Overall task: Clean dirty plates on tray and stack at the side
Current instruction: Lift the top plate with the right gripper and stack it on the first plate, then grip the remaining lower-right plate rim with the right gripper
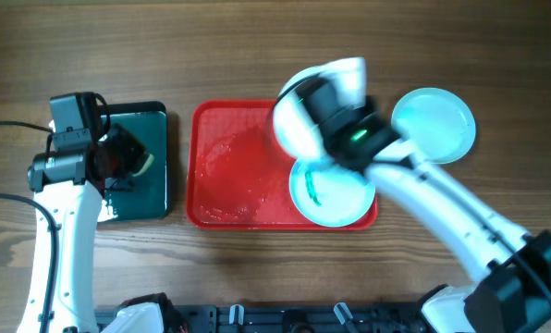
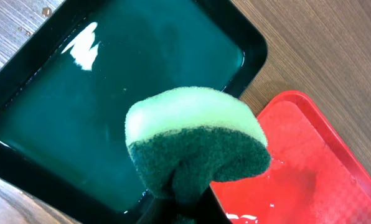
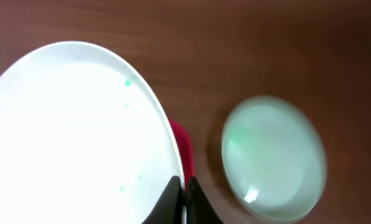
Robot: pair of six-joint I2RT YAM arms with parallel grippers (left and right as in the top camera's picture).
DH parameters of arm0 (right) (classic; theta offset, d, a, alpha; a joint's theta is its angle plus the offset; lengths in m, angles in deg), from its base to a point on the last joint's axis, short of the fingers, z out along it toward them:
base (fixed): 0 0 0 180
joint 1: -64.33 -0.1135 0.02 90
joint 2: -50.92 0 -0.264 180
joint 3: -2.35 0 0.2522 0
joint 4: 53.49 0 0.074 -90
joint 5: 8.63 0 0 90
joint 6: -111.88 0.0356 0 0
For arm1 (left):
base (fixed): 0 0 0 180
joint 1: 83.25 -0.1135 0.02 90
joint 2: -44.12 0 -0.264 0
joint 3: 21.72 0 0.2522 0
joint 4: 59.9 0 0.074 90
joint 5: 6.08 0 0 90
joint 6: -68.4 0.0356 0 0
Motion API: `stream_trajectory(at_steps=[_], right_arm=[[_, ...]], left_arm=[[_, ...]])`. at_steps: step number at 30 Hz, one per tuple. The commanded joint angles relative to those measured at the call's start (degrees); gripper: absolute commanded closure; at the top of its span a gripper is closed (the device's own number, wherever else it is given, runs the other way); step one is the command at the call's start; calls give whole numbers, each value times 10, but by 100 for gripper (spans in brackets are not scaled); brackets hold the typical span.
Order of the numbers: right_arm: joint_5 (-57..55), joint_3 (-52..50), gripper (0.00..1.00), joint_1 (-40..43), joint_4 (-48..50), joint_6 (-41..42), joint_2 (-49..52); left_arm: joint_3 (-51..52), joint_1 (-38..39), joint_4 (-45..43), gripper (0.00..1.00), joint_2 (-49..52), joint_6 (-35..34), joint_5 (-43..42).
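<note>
My right gripper should next swing past the tray, go down and let go of the white plate's rim, because the table's turquoise plate is below it, to its right in the overhead view.
My right gripper (image 1: 336,97) (image 3: 181,186) is shut on the rim of the white plate (image 1: 299,116) (image 3: 73,137) and holds it tilted above the red tray (image 1: 229,166) at its back right. A turquoise plate with a green smear (image 1: 331,190) lies on the tray's right part. Another turquoise plate (image 1: 433,125) (image 3: 274,158) rests on the table right of the tray. My left gripper (image 1: 132,157) (image 2: 185,199) is shut on a green and yellow sponge (image 2: 195,140) above the dark tray of water (image 2: 79,99).
The dark green-black tray (image 1: 155,185) stands left of the red tray, whose corner shows in the left wrist view (image 2: 310,174). The red tray's floor looks wet. Cables run along the table's left edge.
</note>
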Motion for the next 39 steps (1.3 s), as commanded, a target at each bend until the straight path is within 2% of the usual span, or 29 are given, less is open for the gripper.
stream_trajectory(at_steps=[1,3,7,12,15,17,18,20,22,24,28,31,34,37,39], right_arm=[[231,5,96,153,-18,163,-10],[263,5,96,229,-31,170,-10],[243,5,96,353,-78,203,-10],[176,-62,96,403,-64,248,-10],[176,-111,96,405,-2,209,-10],[177,-117,80,405,10,207,-7],[189,-117,62,405,26,182,-5],[272,-117,36,405,68,90,-5],[348,-117,29,405,77,59,-5],[472,-117,29,398,74,19,-6],[545,-117,29,332,24,-49,-20],[454,-117,29,234,-63,-111,-18],[392,-118,29,168,-79,-168,-18],[298,-118,33,135,-72,-171,-15],[299,-118,38,135,-64,-193,-5]], left_arm=[[1,-3,-2,96,2,-4,-5],[1,-3,-2,96,2,-4,-5],[1,-2,-2,96,2,-4,-9],[1,-2,-3,96,2,-4,-9],[1,-2,-3,96,2,-4,-9],[1,-2,-3,96,2,-4,-10],[1,-2,-3,96,2,-4,-10],[1,-2,-3,96,2,-4,-10],[1,-2,-3,96,2,-4,-10],[1,-2,-3,96,2,-4,-16],[1,-2,-4,96,2,-4,-18],[1,-2,-5,96,2,-4,-18],[1,-2,-7,96,2,-4,-18],[1,-2,-6,96,2,-4,-18],[1,-2,-6,96,2,-4,-18]])
